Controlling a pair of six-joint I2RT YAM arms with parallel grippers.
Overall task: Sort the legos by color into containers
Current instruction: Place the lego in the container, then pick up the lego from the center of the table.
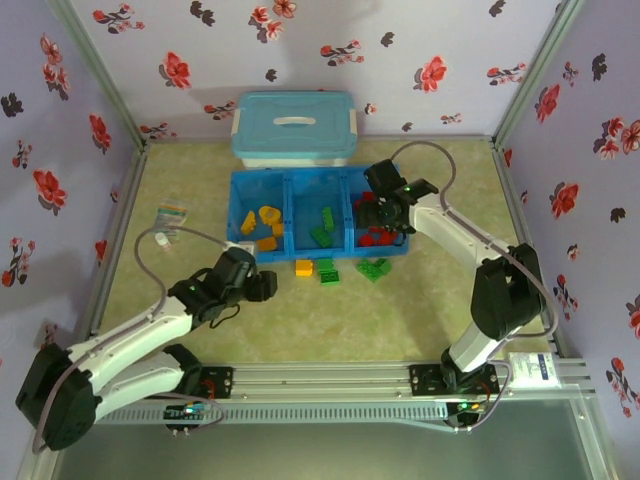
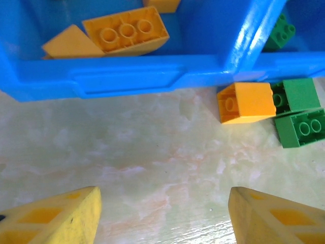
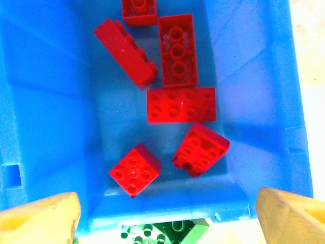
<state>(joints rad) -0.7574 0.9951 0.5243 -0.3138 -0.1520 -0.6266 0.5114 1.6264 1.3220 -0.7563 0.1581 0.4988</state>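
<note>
Next, the left gripper moves toward the tray's front side and comes down onto the yellow-orange brick [image 1: 304, 268] beside the green ones.
The bright blue tray [image 1: 234, 200] has three compartments: yellow-orange legos [image 1: 262, 225] on the left, green ones [image 1: 322, 228] in the middle, red ones [image 3: 180, 104] on the right. On the table just in front of the tray lie one yellow-orange brick [image 2: 246, 101] and green bricks [image 2: 299, 119], with more green bricks [image 1: 375, 268] further right. My left gripper [image 2: 162, 218] is open and empty over bare table, left of that yellow-orange brick. My right gripper [image 3: 165, 218] hangs open and empty above the red compartment's front wall.
A light-blue box with a white-handled lid [image 1: 294, 125] stands behind the tray. A small striped packet [image 1: 170, 215] lies on the table at the left. Flowered walls close in three sides, and a metal rail [image 1: 330, 378] runs along the near edge.
</note>
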